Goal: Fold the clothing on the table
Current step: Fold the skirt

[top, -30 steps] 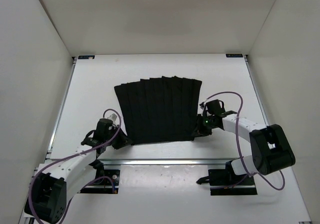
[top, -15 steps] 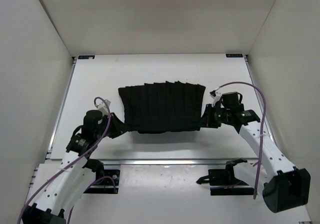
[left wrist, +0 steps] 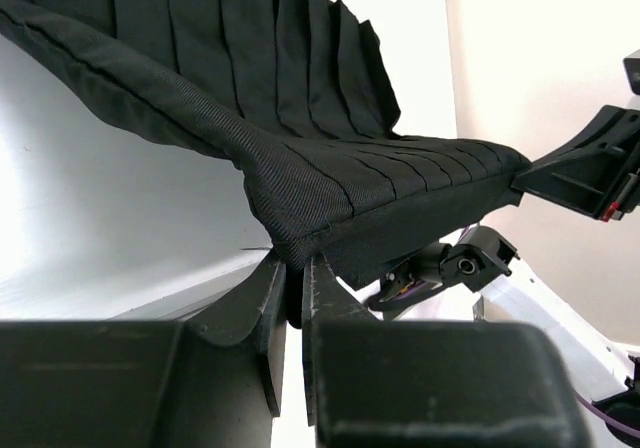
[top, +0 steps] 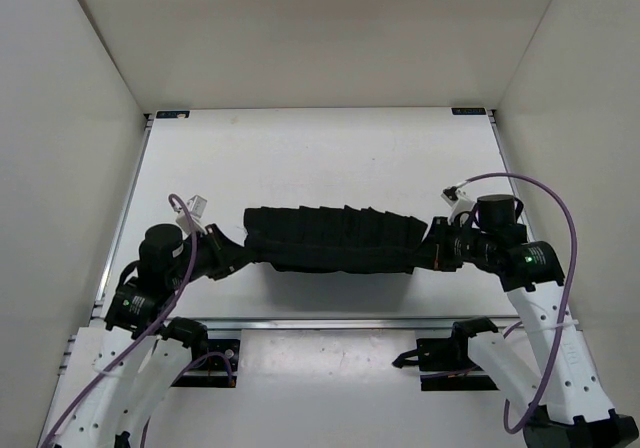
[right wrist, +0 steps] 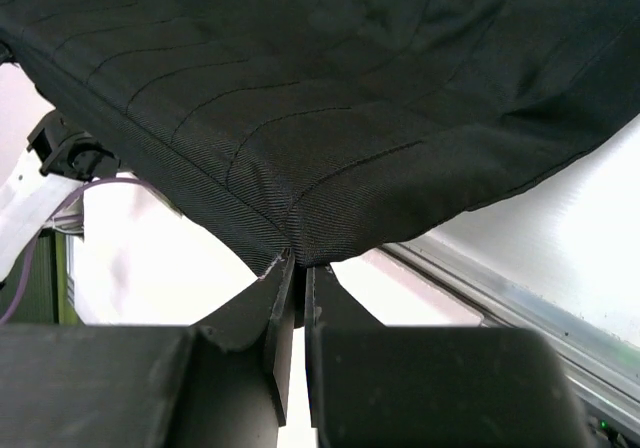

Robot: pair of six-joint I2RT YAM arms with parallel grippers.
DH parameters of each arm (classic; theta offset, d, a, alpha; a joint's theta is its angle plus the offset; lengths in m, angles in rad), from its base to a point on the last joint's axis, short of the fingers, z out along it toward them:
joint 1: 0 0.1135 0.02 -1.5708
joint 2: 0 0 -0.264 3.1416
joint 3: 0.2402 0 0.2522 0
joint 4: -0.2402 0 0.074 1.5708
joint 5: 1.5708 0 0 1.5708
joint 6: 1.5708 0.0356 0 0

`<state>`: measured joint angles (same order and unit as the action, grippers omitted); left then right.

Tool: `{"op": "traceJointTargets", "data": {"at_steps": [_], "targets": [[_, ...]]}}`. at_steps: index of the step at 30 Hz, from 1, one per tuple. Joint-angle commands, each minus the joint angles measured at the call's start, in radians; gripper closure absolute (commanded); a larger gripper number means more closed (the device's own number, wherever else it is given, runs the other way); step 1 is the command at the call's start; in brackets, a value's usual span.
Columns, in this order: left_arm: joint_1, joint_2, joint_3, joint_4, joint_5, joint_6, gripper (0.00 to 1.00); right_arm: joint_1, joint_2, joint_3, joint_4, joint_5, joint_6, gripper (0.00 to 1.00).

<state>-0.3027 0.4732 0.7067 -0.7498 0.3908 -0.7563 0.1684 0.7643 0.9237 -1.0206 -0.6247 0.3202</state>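
Note:
I will move my right gripper outward and down to the clothing's far pleated edge [top: 400, 216] and let go of the clothing's corner there, because that edge is farther outward and lower than the gripper.
The clothing [top: 335, 240], a black pleated garment, hangs stretched between both arms above the white table [top: 300, 158]. From the top view it shows as a narrow dark band. My left gripper [top: 232, 255] is shut on its left corner, and in the left wrist view the clothing [left wrist: 300, 198] is pinched at my left gripper [left wrist: 293, 268]. My right gripper [top: 432, 248] is shut on the right corner. The right wrist view shows the fabric [right wrist: 330, 118] spreading away above my right gripper [right wrist: 298, 266].
White walls enclose the table on three sides. A metal rail [top: 330, 322] runs along the near edge, with the arm bases [top: 455, 356] in front of it. Purple cables [top: 530, 183] loop off both arms.
Both arms have risen and drawn apart, lifting the garment's near edge. The clothing went from lying flat to a taut hanging band.

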Motion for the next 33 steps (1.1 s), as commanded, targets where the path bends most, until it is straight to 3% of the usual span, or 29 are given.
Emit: {"op": "traceJointTargets", "data": {"at_steps": [1,8,15,18,19,20,21,22,23,26,28,33], "targets": [[0.031,0.042,-0.013,0.032,-0.063,0.006,1.00,-0.029,0.041,0.020,-0.036,0.069,-0.049,1.00],[0.086,0.212,-0.043,0.194,-0.049,0.029,1.00,-0.058,0.283,0.066,0.073,0.048,-0.089,1.00],[0.149,0.540,-0.010,0.440,-0.018,0.066,1.00,-0.148,0.625,0.211,0.206,-0.004,-0.116,1.00],[0.158,0.697,0.060,0.525,-0.035,0.080,1.00,-0.164,0.763,0.279,0.290,0.040,-0.087,1.00],[0.162,0.776,0.109,0.553,-0.044,0.089,0.99,-0.165,0.792,0.312,0.327,0.052,-0.054,1.00],[0.165,0.867,0.173,0.569,-0.047,0.100,0.88,-0.167,0.853,0.332,0.365,0.051,-0.029,1.00],[0.174,0.912,0.206,0.584,-0.034,0.118,0.62,-0.167,0.906,0.372,0.393,0.037,-0.023,0.97],[0.189,1.011,0.291,0.590,0.009,0.141,0.48,-0.164,0.924,0.392,0.457,0.039,0.009,0.77],[0.191,1.098,0.365,0.584,0.063,0.147,0.40,-0.156,0.950,0.397,0.532,0.028,0.038,0.66],[0.237,1.171,0.409,0.662,0.128,0.079,0.34,-0.141,0.945,0.385,0.690,0.075,0.094,0.44],[0.260,1.138,0.363,0.673,0.111,0.072,0.31,-0.132,0.916,0.362,0.712,0.140,0.097,0.38],[0.263,0.989,0.193,0.595,0.050,0.140,0.30,-0.142,0.810,0.245,0.611,0.238,0.056,0.33]]}}
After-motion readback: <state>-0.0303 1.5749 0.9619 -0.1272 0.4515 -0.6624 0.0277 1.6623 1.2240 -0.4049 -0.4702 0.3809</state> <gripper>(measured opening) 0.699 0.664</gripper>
